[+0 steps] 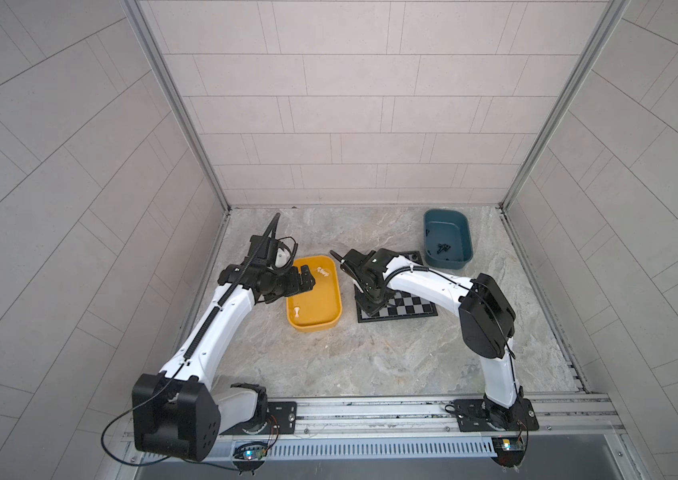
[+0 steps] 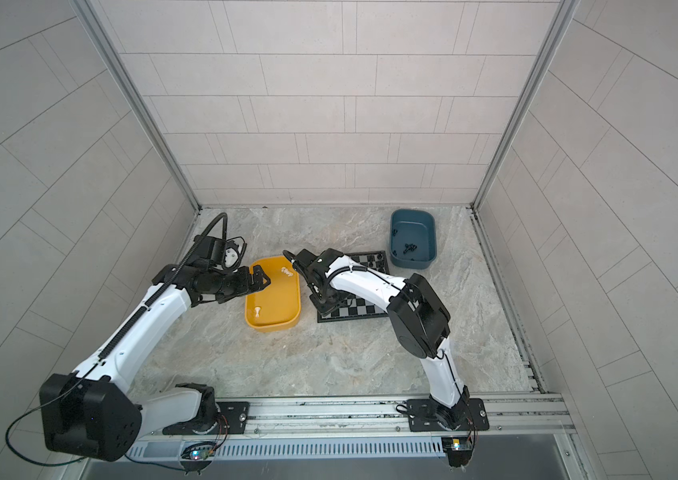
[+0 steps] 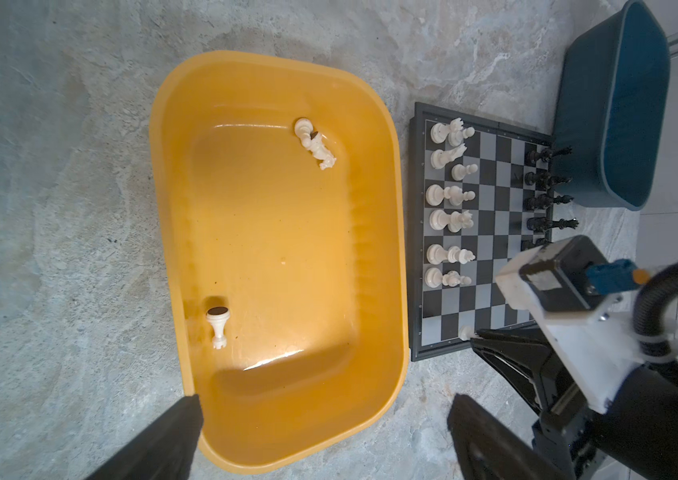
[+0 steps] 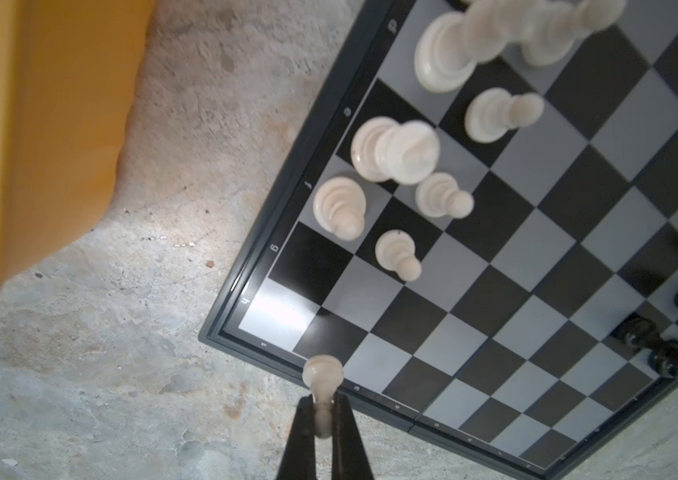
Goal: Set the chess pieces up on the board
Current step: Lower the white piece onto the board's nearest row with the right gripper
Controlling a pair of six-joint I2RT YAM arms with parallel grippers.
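Note:
The robot's right gripper will move outward over the light square beside the row's end pawn, since that square is empty, then lower the white pawn and release it.
The board (image 1: 412, 308) (image 3: 495, 257) lies right of centre, mostly under my right arm. Several white chess pieces (image 3: 449, 195) stand in two rows along its edge beside the yellow tray, and several black ones (image 3: 545, 183) line the opposite edge. My right gripper (image 4: 323, 401) (image 1: 364, 309) is shut on a white pawn (image 4: 323, 374) (image 3: 465, 332), held just over the board's corner border. My left gripper (image 3: 326, 405) (image 1: 306, 278) hangs open and empty over the yellow tray (image 3: 395, 166). In that tray a white rook (image 3: 217, 328) lies on its side, and a small clump of white pieces (image 3: 315, 145) lies at the other end.
The yellow tray (image 1: 314, 326) (image 2: 273, 326) sits left of the board, almost touching it. A dark teal tray (image 1: 447, 259) (image 3: 578, 124) holding several black pieces (image 1: 441, 248) stands just behind the board's far right corner. Walls close in the marbled table.

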